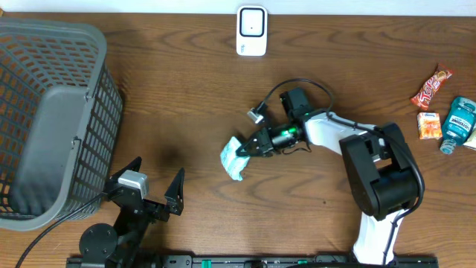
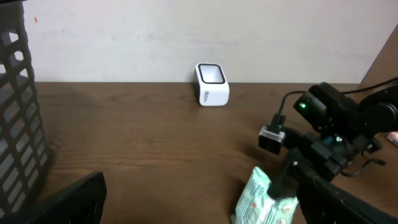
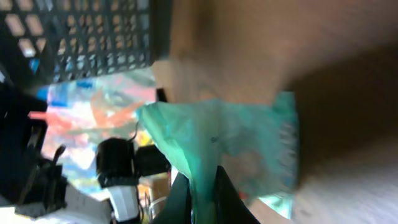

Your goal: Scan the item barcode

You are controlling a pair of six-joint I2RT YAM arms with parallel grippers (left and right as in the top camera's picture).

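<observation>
My right gripper holds the hanging packet above the clear wood of the tabletop. Next it should go down toward the right in the overhead view and release the packet there.
A pale green soft packet (image 1: 233, 158) hangs near the middle of the table, pinched at one edge by my right gripper (image 1: 248, 147), which is shut on it. The right wrist view shows the packet (image 3: 242, 137) squeezed between the two dark fingers (image 3: 180, 199). I see no barcode on it. A white scanner (image 1: 251, 31) stands at the table's far edge, well beyond the packet. My left gripper (image 1: 154, 184) rests near the front left, open and empty. In its wrist view the packet (image 2: 258, 199) sits to the right and the scanner (image 2: 212, 84) straight ahead.
A large grey mesh basket (image 1: 52, 112) fills the left side. At the far right lie a red candy bar (image 1: 431, 87), an orange packet (image 1: 428, 125) and a blue bottle (image 1: 457, 123). The right arm's cable loops over the table behind the packet.
</observation>
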